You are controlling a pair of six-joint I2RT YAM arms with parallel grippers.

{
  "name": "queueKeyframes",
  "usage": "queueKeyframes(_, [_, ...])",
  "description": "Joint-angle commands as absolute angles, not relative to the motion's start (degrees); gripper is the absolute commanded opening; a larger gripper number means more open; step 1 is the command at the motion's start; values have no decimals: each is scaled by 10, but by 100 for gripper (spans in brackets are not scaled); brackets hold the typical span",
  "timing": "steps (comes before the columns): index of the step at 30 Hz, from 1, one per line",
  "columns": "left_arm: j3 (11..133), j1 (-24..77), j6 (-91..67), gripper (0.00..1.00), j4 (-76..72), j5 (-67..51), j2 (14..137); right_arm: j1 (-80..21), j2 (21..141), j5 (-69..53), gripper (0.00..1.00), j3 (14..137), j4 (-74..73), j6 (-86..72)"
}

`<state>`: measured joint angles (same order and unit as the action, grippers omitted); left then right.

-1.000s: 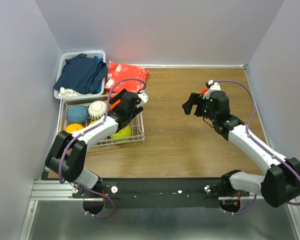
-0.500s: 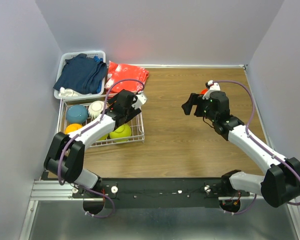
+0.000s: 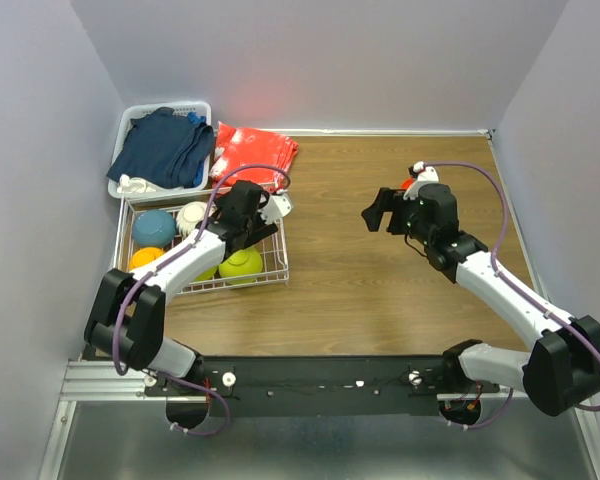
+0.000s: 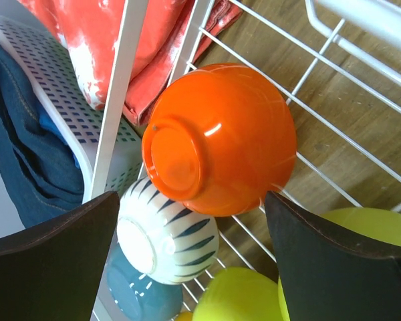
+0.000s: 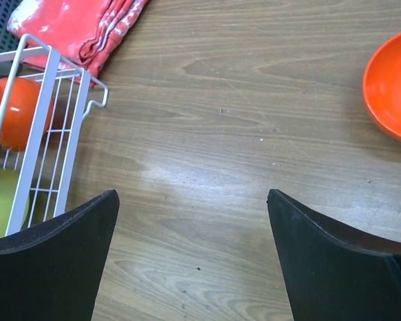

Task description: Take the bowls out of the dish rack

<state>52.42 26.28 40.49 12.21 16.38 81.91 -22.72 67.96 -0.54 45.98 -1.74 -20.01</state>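
My left gripper lowers toward the red-orange bowl in the rack [image 4: 220,137] next until its open fingers stand on either side, since the bowl still lies beyond them.
The white wire dish rack [image 3: 273,262] stands at the left of the table. It holds a blue bowl [image 3: 153,227], a white ribbed bowl [image 3: 191,216], a yellow-orange bowl [image 3: 145,257] and two lime green bowls [image 3: 242,264]. My left gripper [image 3: 232,208] is open, low over the rack's back right part. In the left wrist view an upturned red-orange bowl [image 4: 220,137] lies just beyond my open left gripper [image 4: 190,257], beside the white bowl [image 4: 167,234]. My right gripper [image 3: 377,210] is open and empty over bare wood. A second red-orange bowl [image 5: 394,87] sits on the table near it.
A white plastic basket of dark blue clothes [image 3: 160,150] stands behind the rack. A red cloth [image 3: 252,152] lies beside it. Grey walls close in the table on three sides. The rack's corner [image 5: 47,134] shows at the left of the right wrist view.
My left gripper has moved slightly to the front and left over the rack, covering the red-orange bowl in the top view. The right arm has barely shifted.
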Motion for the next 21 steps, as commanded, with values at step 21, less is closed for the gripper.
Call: queueKeyframes(21, [642,257,476,98,367,152,945,-270,670,-4,100,455,-5,-181])
